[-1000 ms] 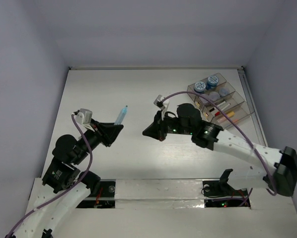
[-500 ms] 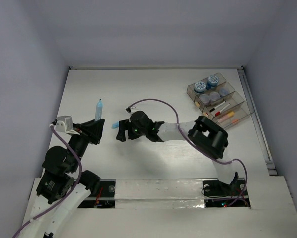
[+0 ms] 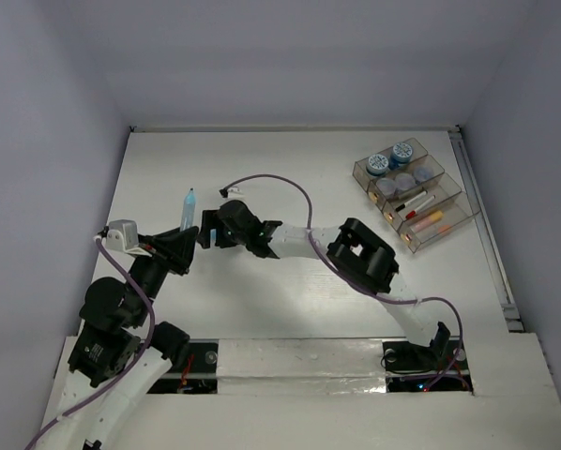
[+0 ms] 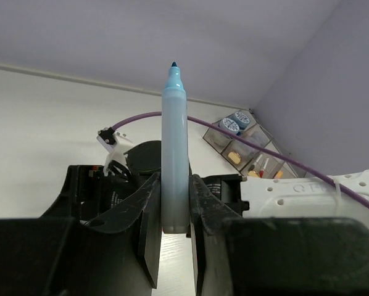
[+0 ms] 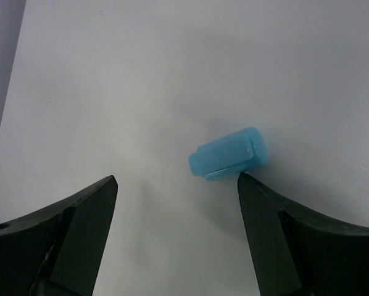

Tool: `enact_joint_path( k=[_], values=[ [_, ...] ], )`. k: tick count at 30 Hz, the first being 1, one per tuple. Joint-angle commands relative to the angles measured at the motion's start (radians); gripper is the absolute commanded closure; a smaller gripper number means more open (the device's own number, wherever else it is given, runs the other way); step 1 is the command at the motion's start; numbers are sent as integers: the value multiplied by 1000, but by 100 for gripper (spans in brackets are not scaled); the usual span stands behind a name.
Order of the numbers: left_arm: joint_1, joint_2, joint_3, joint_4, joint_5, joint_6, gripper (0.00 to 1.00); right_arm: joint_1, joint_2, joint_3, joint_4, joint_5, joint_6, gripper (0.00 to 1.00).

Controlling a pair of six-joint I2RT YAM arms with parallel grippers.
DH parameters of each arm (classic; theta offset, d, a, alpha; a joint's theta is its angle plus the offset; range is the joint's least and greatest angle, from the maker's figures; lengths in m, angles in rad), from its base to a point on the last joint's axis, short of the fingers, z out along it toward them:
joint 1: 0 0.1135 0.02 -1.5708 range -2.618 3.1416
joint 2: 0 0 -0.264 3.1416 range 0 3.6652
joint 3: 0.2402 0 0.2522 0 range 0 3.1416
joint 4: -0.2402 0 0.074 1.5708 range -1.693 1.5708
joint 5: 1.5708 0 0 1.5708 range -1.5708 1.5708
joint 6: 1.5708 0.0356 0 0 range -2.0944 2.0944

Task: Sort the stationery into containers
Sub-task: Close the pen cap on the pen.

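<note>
My right gripper turns and lowers its fingers around the light-blue cap's long sides next and closes, since the cap lies at an angle and close to one finger.
My left gripper is shut on a light-blue marker and holds it upright, its uncapped tip pointing up. From above, the marker rises at the table's left. Its light-blue cap lies on its side on the white table. My right gripper hovers open over it, and the cap sits close to the right finger, with nothing gripped. In the top view the right gripper is just right of the left gripper. The smoky-brown organiser tray stands at the far right.
Two jars with blue patterned lids sit in the tray's far compartments, with pens and coloured sticks in the nearer ones. The right arm stretches across the table's middle, and its purple cable loops above it.
The right arm swung left from near the tray to beside the left gripper, and its jaws opened. The left arm pulled the marker left and turned it more upright.
</note>
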Motion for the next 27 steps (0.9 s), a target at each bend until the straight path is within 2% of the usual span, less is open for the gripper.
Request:
enact_joint_path(
  k=[1,6,11,20,23,27],
  values=[
    [7,-22,0,42,29,4,100,9,74,52,-168,90,4,15],
    [16,-22,-2,43,41,3,100,19,136,153,-285,162,-46,18],
    [25,-28,-3,46,46,4,100,19,211,283,-398,207,-80,29],
    [44,-23,-5,51,60,4,100,29,304,443,-562,308,-164,31],
    [44,-26,-6,50,61,4,100,29,332,478,-595,313,-189,47],
    [53,-25,-6,53,66,4,100,29,370,527,-644,295,-215,52]
  ],
)
